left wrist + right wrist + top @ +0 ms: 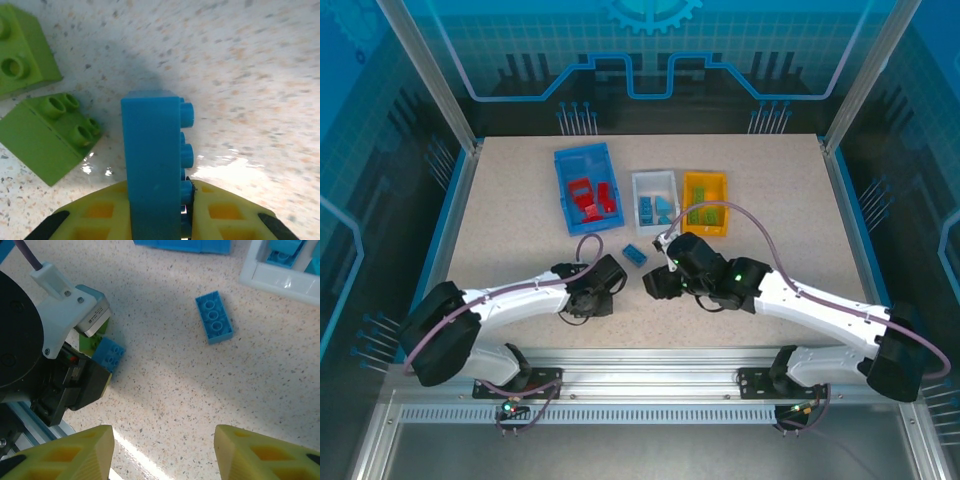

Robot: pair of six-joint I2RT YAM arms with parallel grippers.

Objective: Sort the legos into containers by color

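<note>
This matching blue lego will be lifted by my left gripper next, carried outward over the white bin with blue legos and let go there.
My left gripper (160, 200) is shut on a blue lego (152, 150), its yellow fingers pressing both sides just above the table. Two lime green legos (47, 135) lie to its left. In the top view the left gripper (603, 290) faces the right gripper (655, 283) near the table's middle. My right gripper (162, 450) hangs open over bare table with nothing between its fingers. A loose blue lego (215, 317) lies ahead of it, also seen from above (635, 254).
At the back stand the blue bin (565, 165) with red legos (588, 198), the white bin (654, 180) with blue ones, and the orange-yellow bin (705, 180) with green ones. The white bin's corner (280, 277) lies close beyond the loose brick.
</note>
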